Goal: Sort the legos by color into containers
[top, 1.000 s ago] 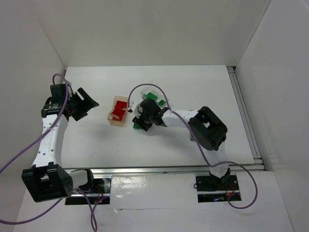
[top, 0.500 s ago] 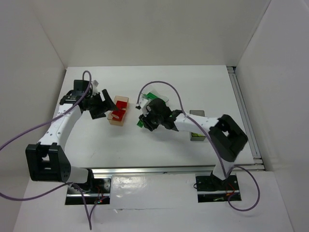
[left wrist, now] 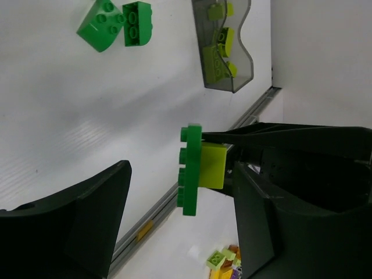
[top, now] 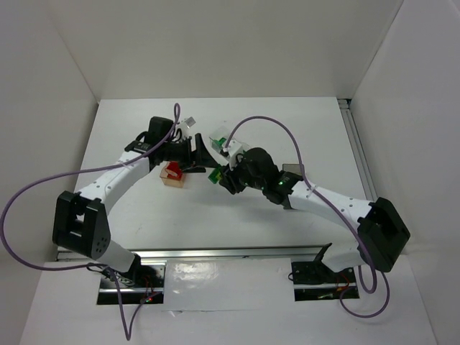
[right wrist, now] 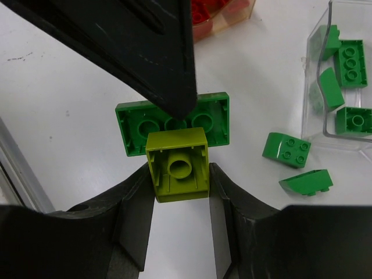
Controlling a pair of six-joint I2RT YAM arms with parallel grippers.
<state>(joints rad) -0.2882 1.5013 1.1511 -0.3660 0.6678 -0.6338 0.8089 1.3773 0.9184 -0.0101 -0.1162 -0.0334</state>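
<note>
The yellow-green lego goes over the dark grey container's far end [top: 292, 168], to my right gripper's right in the top view, next. My right gripper then releases it among yellow-green ones.
My right gripper [right wrist: 179, 174] is shut on a yellow-green lego [right wrist: 177, 165] that is stuck to a flat green lego [right wrist: 131, 125]. It holds the pair above the table, in the middle of the top view [top: 213, 175]. My left gripper [left wrist: 183, 168] is open, its fingers on either side of that pair [left wrist: 192, 168]; one finger [right wrist: 145, 52] overlaps the green lego's edge. The tan container [top: 172, 175] holds red legos. The clear container [right wrist: 343, 70] holds green ones. The dark grey container [left wrist: 224, 52] holds yellow-green ones.
Two loose green legos [right wrist: 286, 150] lie on the table beside the clear container. A metal rail [top: 363, 172] runs along the table's right edge. A small heap of mixed coloured bricks [left wrist: 224, 261] shows at the bottom of the left wrist view.
My left arm has swung from the far left past the tan container to the middle. My right arm has risen, still holding the joined legos.
</note>
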